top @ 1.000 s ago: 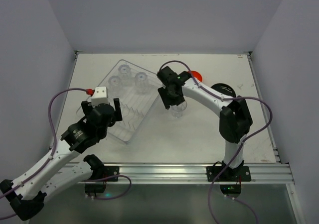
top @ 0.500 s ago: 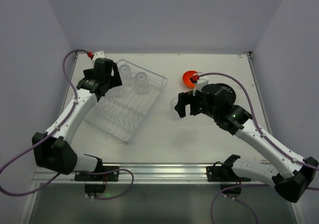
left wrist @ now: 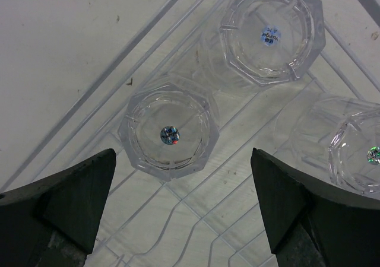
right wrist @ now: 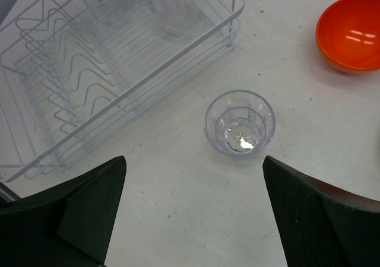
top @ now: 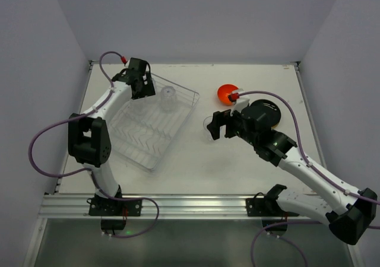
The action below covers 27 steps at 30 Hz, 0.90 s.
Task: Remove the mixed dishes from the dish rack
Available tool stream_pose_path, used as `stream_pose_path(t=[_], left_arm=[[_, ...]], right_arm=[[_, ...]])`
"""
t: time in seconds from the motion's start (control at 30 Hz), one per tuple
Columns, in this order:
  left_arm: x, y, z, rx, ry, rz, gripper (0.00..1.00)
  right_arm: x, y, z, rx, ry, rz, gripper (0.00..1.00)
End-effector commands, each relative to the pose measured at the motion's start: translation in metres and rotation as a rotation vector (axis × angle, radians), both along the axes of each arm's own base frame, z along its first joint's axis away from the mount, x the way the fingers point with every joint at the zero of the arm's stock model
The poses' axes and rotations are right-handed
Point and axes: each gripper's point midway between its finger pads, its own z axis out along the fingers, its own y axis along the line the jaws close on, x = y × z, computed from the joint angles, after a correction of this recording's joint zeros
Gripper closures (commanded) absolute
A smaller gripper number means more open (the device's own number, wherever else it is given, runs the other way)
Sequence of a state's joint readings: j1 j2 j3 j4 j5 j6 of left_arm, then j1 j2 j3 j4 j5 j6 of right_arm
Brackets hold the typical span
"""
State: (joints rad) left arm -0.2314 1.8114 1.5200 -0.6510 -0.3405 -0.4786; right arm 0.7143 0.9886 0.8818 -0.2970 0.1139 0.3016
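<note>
The nearest upside-down glass [top: 138,105] comes between the fingers of my left gripper next as it lowers, then the fingers close on the glass's sides.
The dish rack [top: 155,130] is a silvery wire basket lying slantwise at the table's left. My left gripper [top: 142,89] hangs open over its far corner. In the left wrist view, three clear glasses [left wrist: 169,134] [left wrist: 270,35] [left wrist: 356,151] stand upside down in the rack [left wrist: 196,219], the nearest just ahead of my left gripper [left wrist: 184,219]. A fourth glass [right wrist: 240,123] stands upright on the table. My right gripper [right wrist: 193,213] is open a little short of it, touching nothing. In the top view that glass [top: 209,123] sits beside my right gripper [top: 218,124]. The orange-red bowl [top: 225,92] rests farther back.
A black plate [top: 267,108] lies on the table at the right, partly covered by my right arm. The rack's near half [right wrist: 71,95] holds only bare wire prongs. The side walls stand close at the table's left and right edges.
My right gripper opened, let go of the glass on the table and drew back toward the right. My left arm swung from the rack's near side to its far corner.
</note>
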Motion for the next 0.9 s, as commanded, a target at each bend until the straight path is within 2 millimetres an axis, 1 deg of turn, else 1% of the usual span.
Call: stream_pose_path(t=[0.0,0.13,0.2,0.3,0.43,0.47,0.5,0.57,0.6,0.67,0.77,0.8,0.87], left_arm=[[0.007,0.001,0.007,-0.02,-0.027,0.032,0.01],[0.004,0.014,-0.002,0.044,-0.01,0.077,0.04],[0.007,0.014,-0.002,0.043,-0.027,0.073,0.05],[0.006,0.018,-0.013,0.05,-0.004,0.073,0.06],[0.008,0.016,-0.024,0.008,0.012,0.066,0.08],[0.008,0.014,-0.025,0.001,0.01,0.061,0.1],[0.009,0.013,-0.026,-0.006,0.008,0.057,0.11],[0.01,0.011,-0.026,-0.013,0.006,0.051,0.19],[0.011,0.01,-0.025,-0.019,0.001,0.047,0.21],[0.012,0.008,-0.025,-0.025,-0.003,0.04,0.22],[0.012,0.006,-0.029,-0.034,0.003,0.031,0.23],[0.011,0.005,-0.03,-0.037,0.007,0.028,0.26],[0.011,0.005,-0.031,-0.036,0.009,0.027,0.27]], right_arm=[[0.009,0.004,0.012,0.041,-0.042,-0.026,0.01],[0.009,0.005,0.009,0.041,-0.04,-0.023,0.01],[0.009,0.006,0.008,0.039,-0.038,-0.021,0.01],[0.01,0.006,0.007,0.037,-0.034,-0.02,0.01],[0.01,0.007,0.005,0.036,-0.033,-0.017,0.01],[0.009,0.007,0.005,0.035,-0.031,-0.014,0.01],[0.009,0.008,0.005,0.037,-0.029,-0.012,0.01],[0.009,0.008,0.005,0.037,-0.03,-0.01,0.01],[0.009,0.009,0.005,0.036,-0.029,-0.006,0.01],[0.009,0.009,0.005,0.038,-0.029,-0.007,0.01],[0.007,0.009,0.005,0.042,-0.031,0.002,0.01],[0.007,0.009,0.006,0.043,-0.033,0.004,0.01],[0.006,0.009,0.006,0.046,-0.035,0.007,0.01]])
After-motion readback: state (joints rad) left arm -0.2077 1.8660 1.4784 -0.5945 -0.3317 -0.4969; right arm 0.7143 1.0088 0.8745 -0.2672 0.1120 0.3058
